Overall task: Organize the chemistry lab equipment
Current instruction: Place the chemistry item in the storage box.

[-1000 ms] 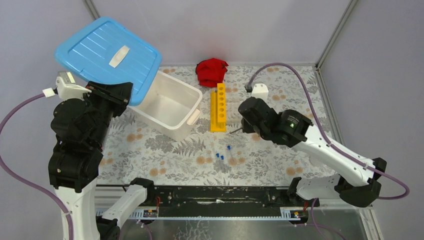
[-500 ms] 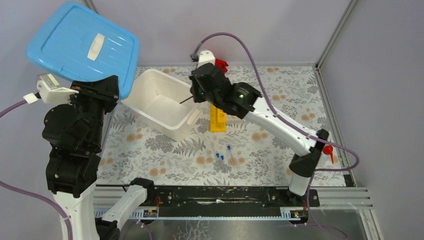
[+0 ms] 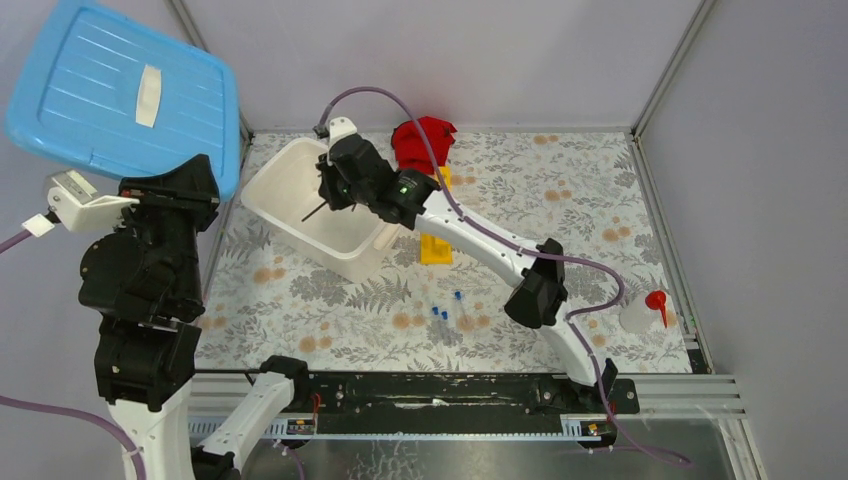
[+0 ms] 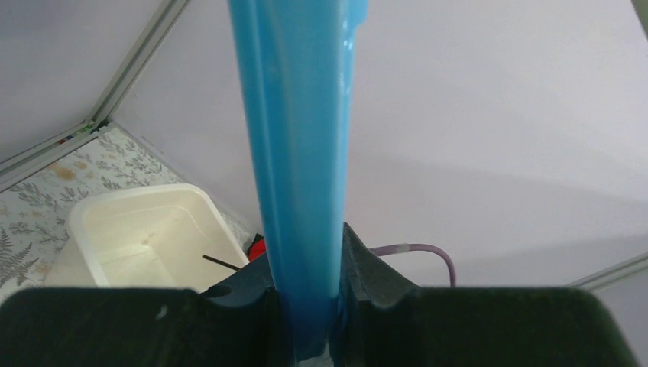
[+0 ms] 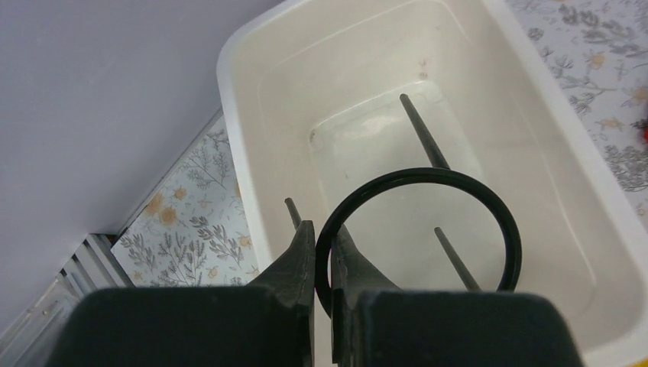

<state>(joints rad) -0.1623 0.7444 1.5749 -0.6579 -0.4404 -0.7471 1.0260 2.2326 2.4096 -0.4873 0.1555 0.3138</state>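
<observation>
My right gripper should next lower the ring stand until its downward legs rest on the bare bottom of the white tub below, and then let go of the ring stand.
My left gripper (image 3: 203, 178) is shut on the edge of the blue lid (image 3: 120, 95) and holds it high, left of the white tub (image 3: 352, 262). In the left wrist view the lid (image 4: 298, 138) stands edge-on between my jaws (image 4: 306, 287). My right gripper (image 3: 335, 190) is shut on the black wire ring stand (image 3: 315, 212) over the open tub. In the right wrist view the ring (image 5: 419, 229) hangs in my gripper (image 5: 325, 248), legs pointing into the tub (image 5: 229, 99). The yellow holed rack (image 3: 433, 245) lies right of the tub, partly under my right arm. Small blue-capped tubes (image 3: 440, 312) lie on the mat.
A red cloth (image 3: 422, 142) lies at the back behind the rack. A white squeeze bottle with a red tip (image 3: 645, 310) lies at the mat's right edge. Grey walls and metal frame posts enclose the floral mat. A small clear piece (image 3: 466, 322) lies beside the tubes.
My right arm swung from right of the rack to over the tub, carrying the ring stand. My left arm moved the already lifted blue lid a little further up and to the left.
</observation>
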